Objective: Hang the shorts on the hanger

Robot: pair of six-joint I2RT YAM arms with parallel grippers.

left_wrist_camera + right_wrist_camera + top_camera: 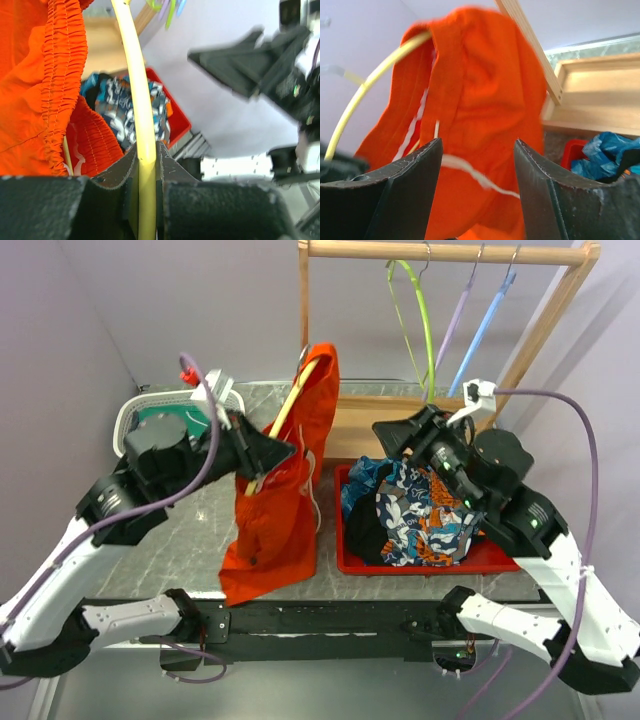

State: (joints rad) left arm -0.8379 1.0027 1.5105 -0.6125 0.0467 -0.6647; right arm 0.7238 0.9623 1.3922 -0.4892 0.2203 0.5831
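My left gripper holds the yellow hanger. Next I need to carry it outward, set its hook over the rack bar's bare end (328,249) and release, since that end is clear of other hangers.
The orange shorts (285,480) hang draped over the yellow hanger (290,405), held up above the table left of centre. My left gripper (275,455) is shut on the hanger's lower arm; the left wrist view shows the yellow bar (142,125) clamped between the jaws, with the shorts' elastic waistband (55,85) beside it. My right gripper (395,435) is open and empty, a little to the right of the shorts. In the right wrist view the shorts (480,110), their white drawstring (470,172) and the hanger's curve (365,90) lie ahead of my gripper (477,150).
A red tray (350,550) at the right holds blue-patterned garments (415,510). A wooden rack (450,252) at the back carries a lime green hanger (420,310), a lilac one (455,320) and a blue one (485,325). A white basket (130,415) stands back left.
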